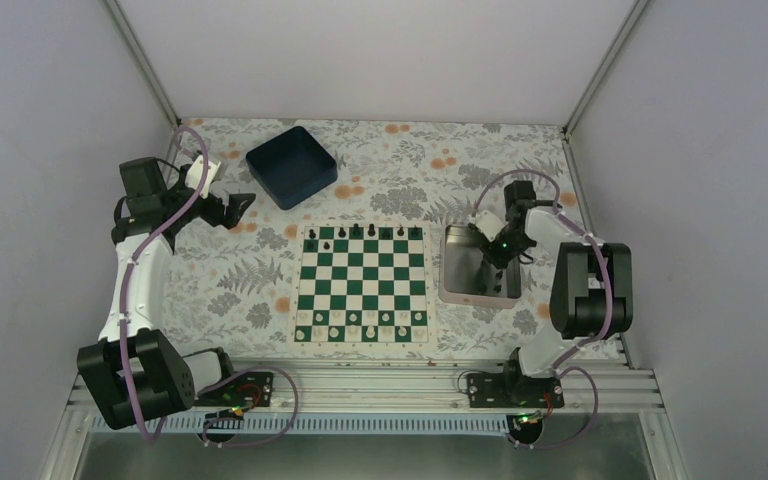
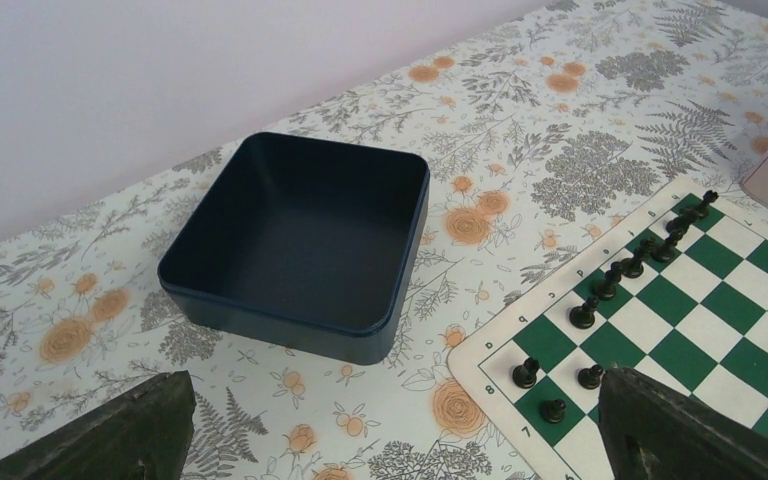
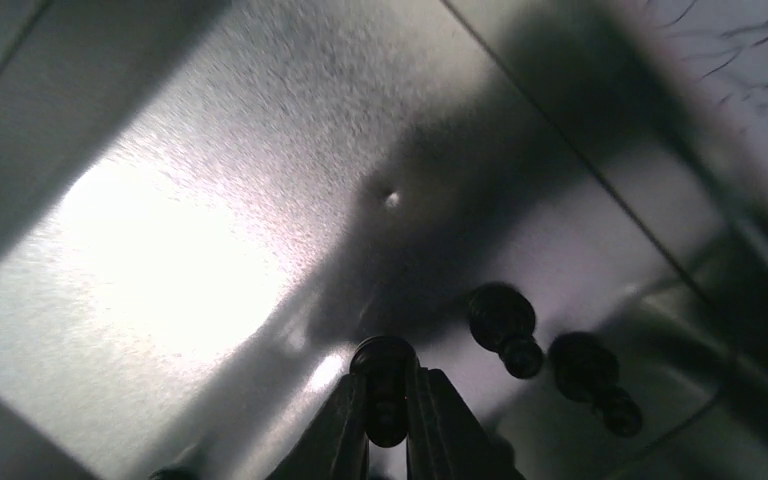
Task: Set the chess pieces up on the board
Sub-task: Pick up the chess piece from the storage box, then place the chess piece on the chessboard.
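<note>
I should next move my right gripper up, left in the top view, then down onto the green square beside the front black pieces, as it's empty.
The green and white board [image 1: 362,283] lies mid-table, with several black pieces [image 1: 371,231] on its far rows and white ones on the near rows. My right gripper [image 1: 496,262] is down in the silver tray [image 1: 455,262]. In the right wrist view its jaws [image 3: 387,420] are shut on a black chess piece [image 3: 384,385]. Two more black pieces [image 3: 505,328] lie beside it on the tray floor. My left gripper [image 1: 237,207] hangs open and empty left of the board; its fingers [image 2: 110,440] show wide apart, with the board corner [image 2: 660,330] and black pieces [image 2: 582,314] in view.
An empty dark blue bin [image 1: 291,165] stands at the back left, also large in the left wrist view [image 2: 300,240]. The tray's raised walls surround my right gripper. Flowered tablecloth covers the table; grey walls close it in.
</note>
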Robot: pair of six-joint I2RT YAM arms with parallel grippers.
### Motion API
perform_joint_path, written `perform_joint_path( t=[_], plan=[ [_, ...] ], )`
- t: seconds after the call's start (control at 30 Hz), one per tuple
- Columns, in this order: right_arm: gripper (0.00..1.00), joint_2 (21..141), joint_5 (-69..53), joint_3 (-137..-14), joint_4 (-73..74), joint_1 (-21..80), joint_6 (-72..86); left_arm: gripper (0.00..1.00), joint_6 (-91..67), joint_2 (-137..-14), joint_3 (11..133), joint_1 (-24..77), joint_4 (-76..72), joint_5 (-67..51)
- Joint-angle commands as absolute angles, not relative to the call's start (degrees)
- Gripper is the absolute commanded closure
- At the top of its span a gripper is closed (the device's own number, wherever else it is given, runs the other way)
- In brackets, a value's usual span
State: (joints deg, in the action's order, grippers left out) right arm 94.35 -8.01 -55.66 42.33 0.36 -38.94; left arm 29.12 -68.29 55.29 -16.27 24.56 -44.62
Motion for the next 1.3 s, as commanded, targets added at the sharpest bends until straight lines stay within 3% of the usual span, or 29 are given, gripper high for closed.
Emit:
perform_joint_path(
  t=[0.0,0.3,0.7,0.9,1.27],
  plan=[
    [0.96,90.21,-9.76,-61.41,46.90,3.03,-37.82,0.00,29.79,-68.29,56.20,-16.52,24.02,-46.41],
    [0.96,94.41,-8.91,-84.13,58.83,20.93,-34.46,0.00,29.77,-67.93,56.25,-16.52,23.95,-46.74],
    [0.96,123.19,-9.17,-116.09,67.07,41.12,-36.29,0.00,29.73,-67.29,56.42,-16.52,24.17,-46.69],
    [0.96,132.99,-7.87,-122.41,68.49,45.28,-37.46,0.00,29.79,-67.28,56.35,-16.52,24.15,-46.56],
    [0.96,137.60,-7.69,-121.95,64.89,46.66,-37.68,0.00,29.97,-67.62,56.16,-16.52,23.82,-46.61]
  ],
)
